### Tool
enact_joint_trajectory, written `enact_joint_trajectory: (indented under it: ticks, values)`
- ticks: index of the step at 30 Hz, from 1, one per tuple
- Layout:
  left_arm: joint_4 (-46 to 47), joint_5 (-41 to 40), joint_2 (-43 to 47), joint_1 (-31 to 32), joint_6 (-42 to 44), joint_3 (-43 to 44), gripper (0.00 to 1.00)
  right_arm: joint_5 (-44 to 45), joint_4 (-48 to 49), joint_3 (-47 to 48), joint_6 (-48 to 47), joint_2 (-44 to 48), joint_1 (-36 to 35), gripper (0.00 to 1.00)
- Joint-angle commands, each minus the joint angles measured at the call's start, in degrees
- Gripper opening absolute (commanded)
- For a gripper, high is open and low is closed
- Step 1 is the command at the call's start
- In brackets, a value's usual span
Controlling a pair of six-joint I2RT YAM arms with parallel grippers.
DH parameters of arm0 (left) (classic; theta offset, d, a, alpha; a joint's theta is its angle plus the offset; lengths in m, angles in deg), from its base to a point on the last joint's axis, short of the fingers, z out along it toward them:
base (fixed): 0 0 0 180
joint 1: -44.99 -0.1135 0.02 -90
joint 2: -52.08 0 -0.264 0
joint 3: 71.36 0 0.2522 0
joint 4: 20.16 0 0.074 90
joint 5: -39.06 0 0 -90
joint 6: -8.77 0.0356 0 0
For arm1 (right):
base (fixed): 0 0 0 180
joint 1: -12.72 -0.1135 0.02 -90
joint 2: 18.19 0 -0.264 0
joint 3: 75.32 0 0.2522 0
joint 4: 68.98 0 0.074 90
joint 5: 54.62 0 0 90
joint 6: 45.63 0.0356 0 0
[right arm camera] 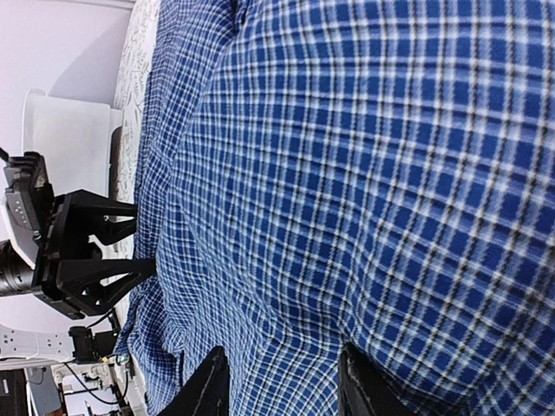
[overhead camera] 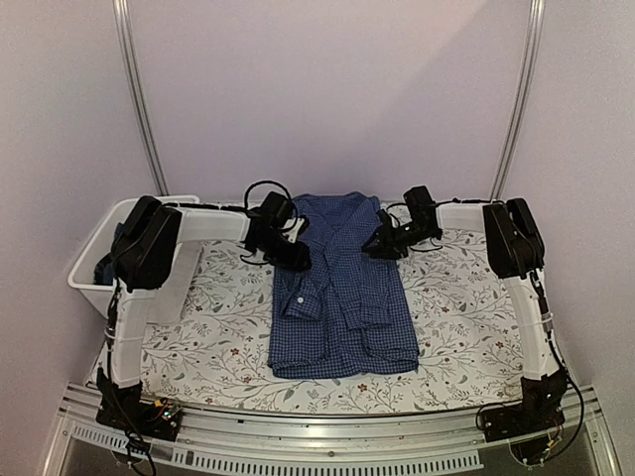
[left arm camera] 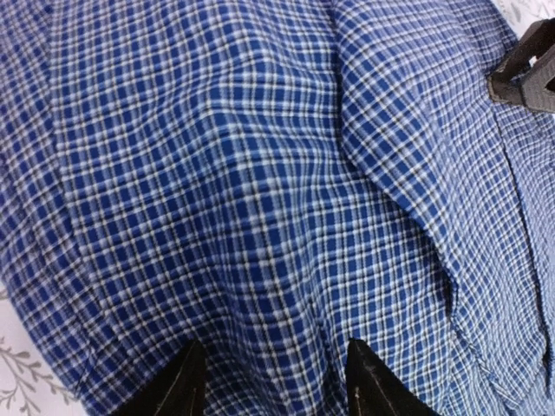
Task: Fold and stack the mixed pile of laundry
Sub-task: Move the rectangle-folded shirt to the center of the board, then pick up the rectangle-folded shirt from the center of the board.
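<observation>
My left gripper should next lift back along the shirt's tub-side edge, now that the sleeves are folded in, and then go down onto the near hem corner [overhead camera: 278, 370].
The blue-and-white checked shirt [overhead camera: 342, 297] lies lengthwise on the table's middle, sleeves folded in and collar end toward the far edge. My left gripper [overhead camera: 295, 256] rests on its upper left part and my right gripper [overhead camera: 375, 246] on its upper right. In the left wrist view the left gripper [left arm camera: 273, 373] stands open, tips pressed into the shirt [left arm camera: 260, 173], with a ridge of cloth rising between them. The right gripper [right arm camera: 282, 381] is likewise open on puckered shirt cloth [right arm camera: 364, 173]. Each wrist view also catches the other gripper: the right one [left arm camera: 525, 74] and the left one [right arm camera: 95, 251].
A white plastic tub [overhead camera: 84, 283] sits at the table's left edge behind the left arm, with dark cloth [overhead camera: 104, 266] inside. The floral tablecloth [overhead camera: 218, 327] covers the table. Metal rails run along the near edge, and walls close in behind and on both sides.
</observation>
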Motion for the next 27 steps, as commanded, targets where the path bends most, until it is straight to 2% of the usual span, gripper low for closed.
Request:
enact_joint_trajectory:
  ticks: [1, 3, 5, 8, 9, 10, 11, 12, 15, 19, 23, 27]
  values:
    - [-1.7, 0.0, 8.2, -1.0, 0.6, -2.1, 0.59, 4.0, -5.7, -1.0, -3.5, 4.0, 0.4, 0.42]
    - [1.4, -1.0, 15.0, -1.0, 0.7, -6.7, 0.68, 4.9, -4.5, -4.1, -4.3, 10.3, 0.3, 0.44]
    - [5.0, -2.0, 22.4, -0.9, 1.2, -11.7, 0.75, 7.6, -3.1, -7.4, -6.1, 18.6, 0.3, 0.49]
    - [11.1, -5.1, 32.9, -0.8, -0.1, -19.6, 0.81, 11.8, -0.3, -12.5, -8.7, 30.9, 0.7, 0.69]
    - [11.9, -7.8, 35.8, -0.8, -2.6, -21.5, 0.88, 13.0, 2.1, -15.2, -9.3, 33.5, 1.0, 0.75]
    - [11.9, -10.2, 38.5, -1.0, -4.8, -23.5, 0.97, 15.7, 4.2, -17.6, -8.7, 36.8, 1.2, 0.82]
    - [11.6, -11.7, 40.7, -1.0, -6.9, -25.3, 0.99, 18.5, 5.0, -19.8, -5.7, 40.3, 1.7, 0.94]
    - [11.1, -11.6, 42.6, -1.4, -8.7, -27.1, 1.0, 19.7, 4.5, -21.7, -3.9, 42.0, 2.2, 0.98]
    - [6.5, -1.3, 46.5, -2.7, -14.4, -31.1, 1.0, 10.7, 2.6, -27.1, -3.6, 45.7, 5.0, 0.99]
    - [14.2, 10.5, 55.6, -0.8, -27.5, -48.7, 0.99, 2.7, -4.5, -35.3, -3.0, 46.6, 4.4, 0.87]
    - [16.0, 12.4, 62.4, 1.8, -37.2, -61.1, 0.86, 2.3, -3.5, -48.3, -0.6, 51.6, 3.4, 0.84]
    - [15.3, 11.8, 63.3, 4.6, -41.2, -65.6, 0.78, 1.3, -2.5, -58.2, 0.8, 52.4, 2.1, 0.78]
